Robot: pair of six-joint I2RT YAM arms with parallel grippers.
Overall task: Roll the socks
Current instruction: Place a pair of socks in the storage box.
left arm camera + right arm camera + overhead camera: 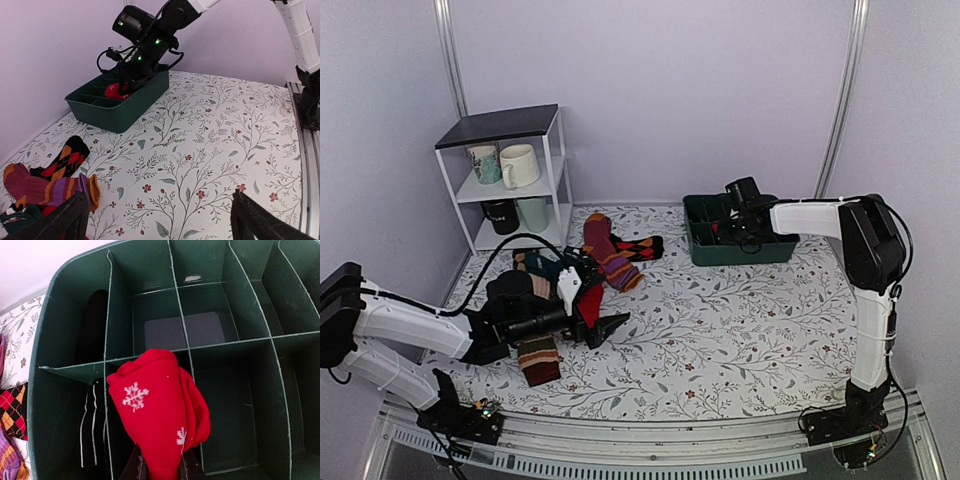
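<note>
My right gripper will next move down into the near section of the bin beside the black sock below it and then let go, because the red bundle still overlaps the rims of the bin's divider.
The socks (160, 410) are a bright red bundle with white snowflakes, folded over itself. My right gripper (161, 471) is shut on the bundle's lower end, and its dark fingers (133, 467) show on either side. It holds the bundle just above a near compartment of the green divided bin (70, 315). In the left wrist view the socks (114, 91) show as a red lump inside the bin (120, 112) under the right arm. My left gripper (160, 225) hangs wide open over the bare floral tablecloth, with nothing between its fingers (65, 220).
A maroon sock with purple-orange stripes (610, 255), a black-red argyle sock (642, 245) and a brown striped sock (538, 358) lie around the left gripper (598, 300). A black sock with white stripes (92, 425) sits in the bin. A white shelf with mugs (510, 170) stands at the back left.
</note>
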